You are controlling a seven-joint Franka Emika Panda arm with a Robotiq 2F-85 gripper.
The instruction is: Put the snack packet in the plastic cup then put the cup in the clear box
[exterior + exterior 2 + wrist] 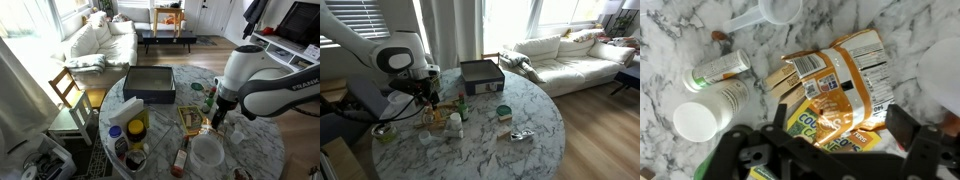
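Note:
I will next lower my gripper onto the snack packet's end (844, 127) over the yellow-green flat packet (810, 128) and close it, because that end of the snack packet is below, between my open fingers.
The snack packet (835, 75) is an orange crinkled bag lying on the marble table, on top of a yellow-green flat packet (810, 128) (190, 119). It also shows in an exterior view. My gripper (840, 120) is open, just above the packet, with one finger on each side of its lower end. It shows in both exterior views (217, 121) (430, 100). The plastic cup (207, 152) stands upright and empty next to the packet, and its whitish rim shows at the wrist view's right edge (945, 75). The dark box (150, 84) (480, 75) sits at the far side of the table.
Two white bottles (710, 112) (720, 68) and a white scoop (775, 10) lie beside the packet. A yellow-lidded jar (137, 129), a white bottle (115, 135) and a sauce bottle (181, 160) stand near the table edge. A green can (503, 112) sits mid-table.

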